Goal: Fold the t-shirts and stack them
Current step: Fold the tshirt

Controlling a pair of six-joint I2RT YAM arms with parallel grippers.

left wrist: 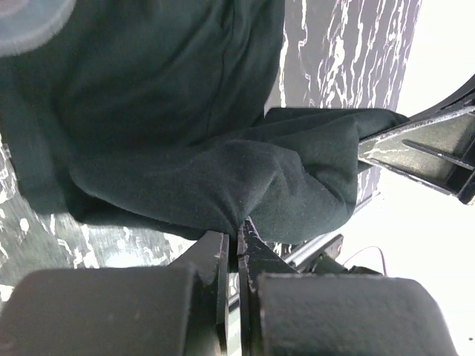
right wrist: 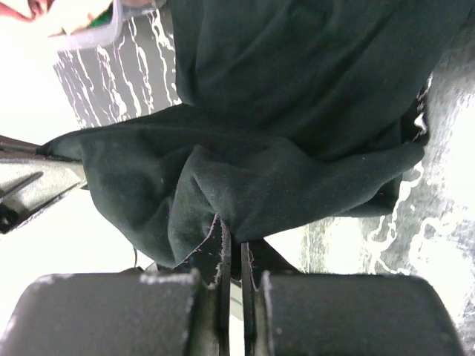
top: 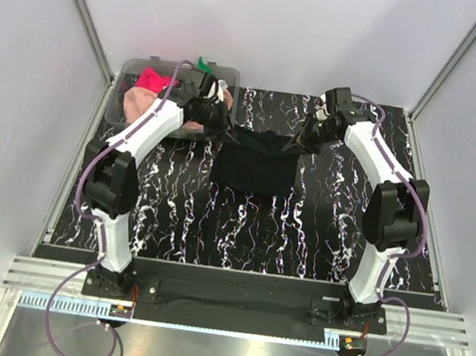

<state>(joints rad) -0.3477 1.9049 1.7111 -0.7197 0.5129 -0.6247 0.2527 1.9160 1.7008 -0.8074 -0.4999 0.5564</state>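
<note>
Next, my left gripper lowers the black upper edge, which still hangs raised, to the tabletop [top: 236, 130] beside the tub and releases it, since the tabletop lies below the gripper.
The black t-shirt [top: 254, 164] hangs stretched between my two grippers above the back of the table, its lower part resting on the marbled top. My left gripper [top: 220, 126] is shut on its left upper edge, and the cloth [left wrist: 223, 178] bunches right at the fingertips. My right gripper [top: 303, 137] is shut on the right upper edge, where the black fabric [right wrist: 245, 185] folds into the jaws. The bright pink-red t-shirt [top: 152, 80], the peach-pink one [top: 133, 107] and a bit of the green one [top: 205, 64] lie in the tub.
A clear plastic tub [top: 132, 67] stands at the back left corner, partly under my left arm. The black marbled table top [top: 240, 231] runs to the near rail. White walls and metal frame posts close in the sides and back.
</note>
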